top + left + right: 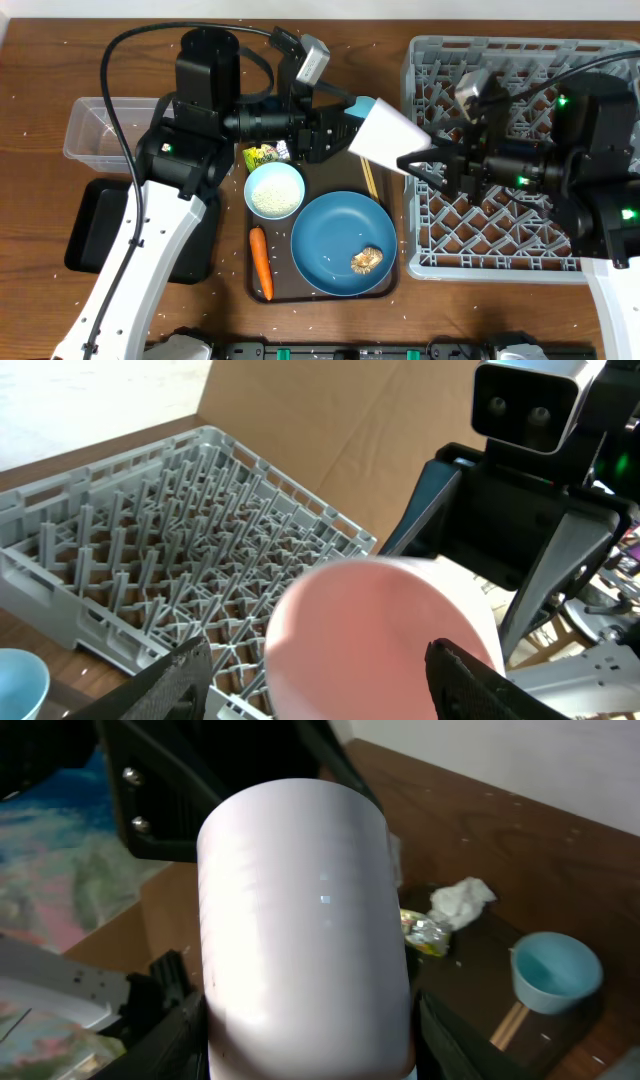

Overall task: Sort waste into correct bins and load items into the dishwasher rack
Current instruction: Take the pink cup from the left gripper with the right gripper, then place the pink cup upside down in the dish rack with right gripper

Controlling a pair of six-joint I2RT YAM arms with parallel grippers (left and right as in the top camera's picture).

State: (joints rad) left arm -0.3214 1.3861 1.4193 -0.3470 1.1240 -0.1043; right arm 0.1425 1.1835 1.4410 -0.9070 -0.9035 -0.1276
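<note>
My right gripper will next swing away from the tray, tilt down and lower the pink cup onto the rack's middle, as the rack's wires are empty.
The pink cup (385, 132) hangs in the air between both grippers, over the gap between the serving tray and the grey dishwasher rack (520, 240). My right gripper (425, 162) is shut on the cup's sides (300, 920). My left gripper (335, 128) is open, its fingers standing apart on either side of the cup's round end (380, 630). On the tray lie the blue plate (335, 235) with a brown food lump (367, 260), the white bowl of rice (274, 190), the carrot (260, 262), the snack wrapper (264, 154), the chopsticks (369, 180) and the light blue cup (557, 970). Crumpled paper (462, 900) lies by the wrapper.
The clear tub (90, 130) and the black tray (90, 225) stand at the far left, partly under my left arm. The brown serving tray (300, 290) sits in the middle. Rice grains are scattered over the wooden table. The rack (150, 540) holds nothing visible.
</note>
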